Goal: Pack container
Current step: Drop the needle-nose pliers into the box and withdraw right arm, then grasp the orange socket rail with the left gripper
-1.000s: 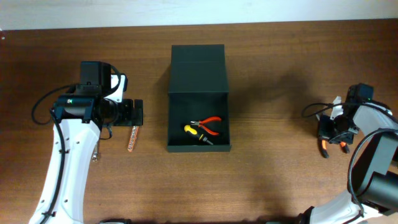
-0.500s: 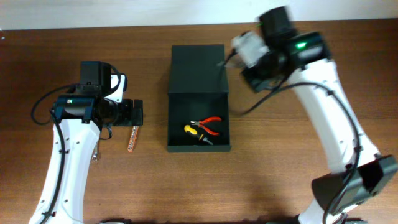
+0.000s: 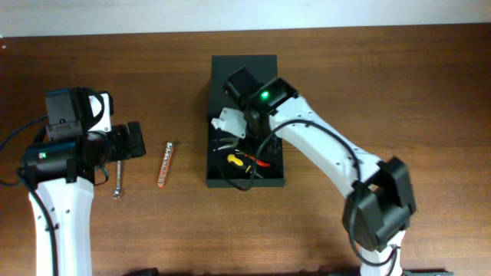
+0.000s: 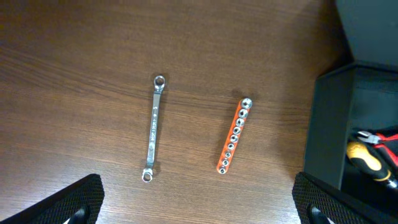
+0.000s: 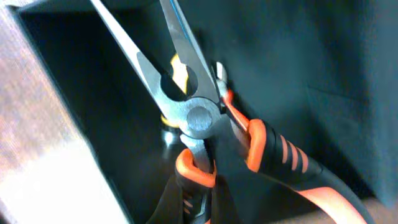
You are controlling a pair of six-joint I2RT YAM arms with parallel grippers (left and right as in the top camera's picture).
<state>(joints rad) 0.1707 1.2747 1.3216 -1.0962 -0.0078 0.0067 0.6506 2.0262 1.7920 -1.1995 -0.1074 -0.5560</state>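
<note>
I should next move my left gripper right in the overhead view to the orange bar slanting below, turn to match and lower onto the bar's far half [image 3: 167, 156] [image 4: 239, 122].
The container [image 3: 244, 69], a dark box with its flap lid open at the far side, stands mid-table; it also shows at the right edge of the left wrist view [image 4: 326, 124]. Inside lie red-handled pliers [image 4: 380, 137] and a yellow-handled screwdriver [image 3: 236, 159]. My right gripper [image 3: 230, 138] reaches into the container, shut on long-nose pliers [image 5: 199, 118] with orange-and-black handles, their tips pointing to the left. My left gripper [image 4: 199, 208] is open and empty, left of the container, above the bare table.
An orange socket rail [image 3: 164, 165] lies left of the container, also in the left wrist view [image 4: 233, 135]. A silver ring wrench [image 4: 153, 127] lies further left, below my left gripper in the overhead view [image 3: 119, 180].
My right arm has swung from the far right of the table over into the container, carrying the long-nose pliers. My left arm has pulled back to the left, away from the socket rail.
</note>
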